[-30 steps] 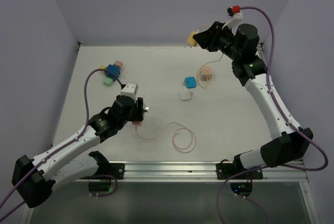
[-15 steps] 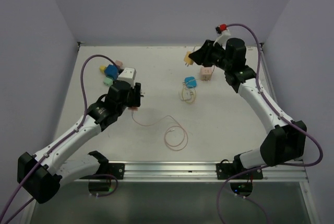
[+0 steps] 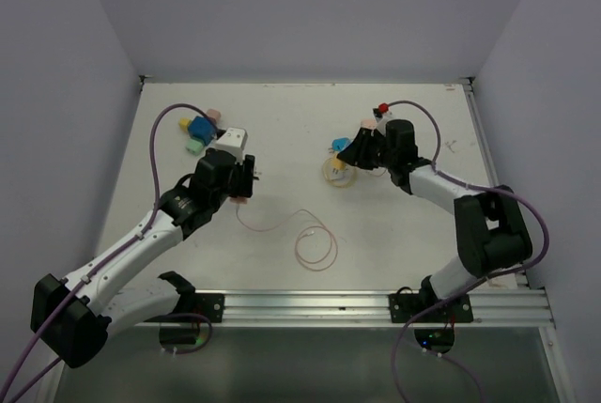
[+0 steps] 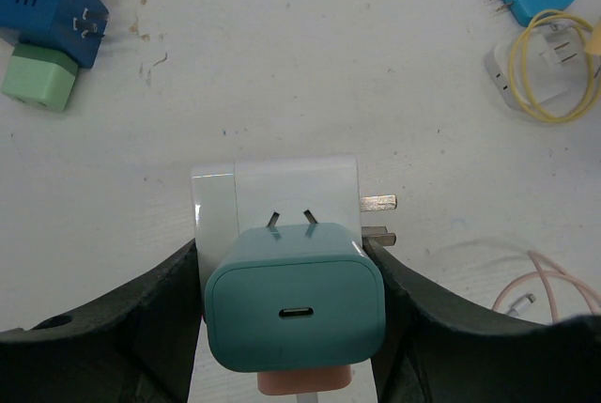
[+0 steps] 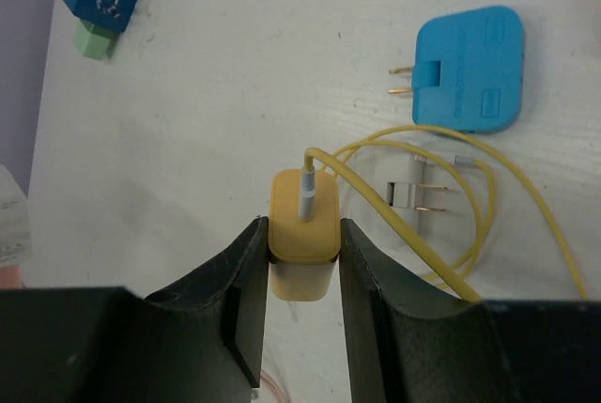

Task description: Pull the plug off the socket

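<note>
My right gripper will put the yellow charger (image 5: 302, 229) down onto its cable loop by the blue charger and let go of it, because it needs to be open to pull the pink plug.
My left gripper (image 4: 293, 304) is shut on a white socket cube (image 4: 282, 192) with a teal plug (image 4: 294, 307) seated in its face. The plug's two prongs partly show. Metal prongs (image 4: 378, 203) stick out of the cube's right side, and a pink connector (image 4: 300, 382) sits under the teal plug. In the top view this gripper (image 3: 244, 178) is held at the left of the middle. My right gripper (image 5: 302, 243) is shut on a yellow charger (image 5: 302, 229) with a yellow cable (image 5: 512, 187), low over the table (image 3: 355, 151).
A blue charger (image 5: 467, 69) and a small white plug (image 5: 413, 194) lie beside the yellow cable. A blue cube (image 3: 200, 129), a green cube (image 3: 194, 146) and a pink one (image 3: 213, 115) sit at the back left. A thin pink cable loop (image 3: 315, 248) lies mid-table.
My right arm has come down from high above the table to the blue charger, still holding the yellow charger. My left arm moved slightly farther back, dragging the pink cable.
</note>
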Controlling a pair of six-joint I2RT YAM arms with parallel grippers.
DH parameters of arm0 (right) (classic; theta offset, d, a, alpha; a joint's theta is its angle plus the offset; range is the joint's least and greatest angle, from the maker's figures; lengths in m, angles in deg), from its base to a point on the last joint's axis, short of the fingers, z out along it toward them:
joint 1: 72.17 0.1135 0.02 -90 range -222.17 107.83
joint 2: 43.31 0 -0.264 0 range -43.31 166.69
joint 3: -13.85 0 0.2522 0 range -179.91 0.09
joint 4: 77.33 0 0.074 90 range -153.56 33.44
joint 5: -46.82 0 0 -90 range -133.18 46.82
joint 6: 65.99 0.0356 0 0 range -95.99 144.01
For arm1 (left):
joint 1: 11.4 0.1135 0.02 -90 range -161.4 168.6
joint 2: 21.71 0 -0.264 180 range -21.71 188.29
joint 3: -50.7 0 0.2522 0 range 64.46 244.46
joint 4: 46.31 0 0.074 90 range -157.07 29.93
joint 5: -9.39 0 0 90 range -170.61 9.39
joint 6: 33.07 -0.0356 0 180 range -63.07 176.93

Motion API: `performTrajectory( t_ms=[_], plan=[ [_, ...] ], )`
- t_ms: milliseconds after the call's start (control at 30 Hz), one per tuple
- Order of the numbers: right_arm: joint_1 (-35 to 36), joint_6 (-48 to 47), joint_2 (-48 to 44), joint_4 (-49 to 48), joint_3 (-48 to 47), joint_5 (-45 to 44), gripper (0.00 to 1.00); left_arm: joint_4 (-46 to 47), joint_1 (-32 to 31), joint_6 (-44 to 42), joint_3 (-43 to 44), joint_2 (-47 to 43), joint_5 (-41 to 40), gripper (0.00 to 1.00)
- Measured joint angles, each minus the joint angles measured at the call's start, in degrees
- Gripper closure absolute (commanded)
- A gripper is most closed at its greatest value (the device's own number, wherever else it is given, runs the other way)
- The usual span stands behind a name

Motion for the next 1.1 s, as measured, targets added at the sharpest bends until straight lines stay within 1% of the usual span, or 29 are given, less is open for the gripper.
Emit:
performTrajectory(
  t_ms=[200, 233, 267, 333, 367, 433, 467, 533, 567, 633, 667, 833, 1100],
  plan=[
    [0.0, 2.6, 8.2, -4.2, 0.7, 1.8, 1.00, 0.7, 0.0, -0.5, -0.6, -0.2, 0.7, 1.00],
    [0.0, 3.1, 9.2, -4.8, 0.7, 2.1, 0.98, 0.7, 0.0, -0.6, -0.6, -0.2, 0.9, 1.00],
    [0.0, 3.5, 10.3, -5.4, 0.6, 2.3, 0.91, 0.8, 0.0, -0.6, -0.6, -0.2, 1.2, 1.00],
    [0.0, 4.6, 11.9, -6.2, 0.3, 3.4, 0.82, 0.9, 0.0, -0.6, -0.6, -0.2, 1.6, 1.00],
    [0.0, 5.0, 12.3, -6.5, 0.0, 3.5, 0.70, 1.0, 0.0, -0.6, -0.6, -0.2, 1.8, 1.00],
    [-0.1, 5.3, 12.6, -6.9, -0.2, 3.5, 0.60, 1.2, 0.0, -0.6, -0.6, -0.2, 2.2, 1.00],
    [-0.2, 5.6, 12.6, -6.9, -0.2, 3.4, 0.49, 1.2, 0.0, -0.6, -0.6, -0.2, 2.3, 1.00],
    [-0.5, 5.7, 12.6, -6.8, -0.2, 3.4, 0.38, 1.3, 0.0, -0.6, -0.6, -0.2, 2.5, 1.00],
    [-0.9, 5.6, 12.5, -6.4, -0.2, 3.3, 0.29, 1.3, 0.0, -0.6, -0.6, -0.2, 2.6, 1.00],
    [-1.4, 4.9, 11.6, -4.5, -0.2, 3.1, 0.21, 1.4, 0.0, -0.6, -0.6, -0.2, 2.9, 1.00],
    [-1.6, 4.4, 10.8, -3.1, -0.2, 2.8, 0.15, 1.4, 0.0, -0.6, -0.6, -0.2, 3.0, 1.00],
    [-1.9, 1.7, 4.3, 4.2, -0.3, 1.5, 0.02, 1.8, 0.0, -0.7, -1.1, -0.3, 3.5, 1.00],
    [-1.9, -0.9, -6.5, 14.5, -1.0, 0.5, 0.01, 2.2, 0.0, -2.0, -1.5, -0.3, 6.3, 1.00]
  ],
)
